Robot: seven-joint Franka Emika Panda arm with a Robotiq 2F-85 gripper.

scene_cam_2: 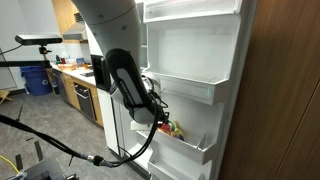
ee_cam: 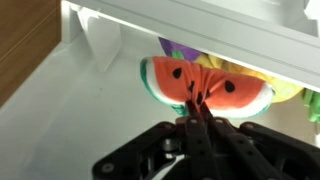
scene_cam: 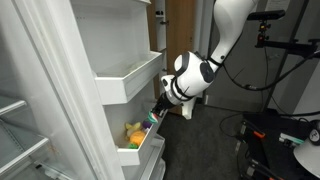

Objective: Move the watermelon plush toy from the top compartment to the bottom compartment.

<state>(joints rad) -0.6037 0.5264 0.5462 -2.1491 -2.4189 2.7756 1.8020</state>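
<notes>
The watermelon plush toy still hangs above the bottom of the compartment. My gripper will next go down and toward the yellow plush and purple toy into the bottom compartment [scene_cam: 139,131] to let go of it.
In the wrist view the watermelon plush toy [ee_cam: 215,85], red with a green rim and black seeds, is pinched at its lower edge by my shut gripper [ee_cam: 195,115]. It hangs inside the bottom compartment [ee_cam: 85,95], under the top compartment [ee_cam: 200,25]. In both exterior views my gripper [scene_cam: 155,115] [scene_cam_2: 162,120] reaches between the top compartment [scene_cam: 125,82] [scene_cam_2: 195,90] and the bottom compartment [scene_cam: 143,152] [scene_cam_2: 192,150]. The toy itself is in view there at my gripper's fingers.
A yellow plush [ee_cam: 285,88] [scene_cam: 133,130] and a purple toy [ee_cam: 180,50] lie in the bottom compartment behind the watermelon. The fridge body with shelves [scene_cam: 25,110] stands beside the open door. A wooden panel [scene_cam_2: 290,100] flanks the door.
</notes>
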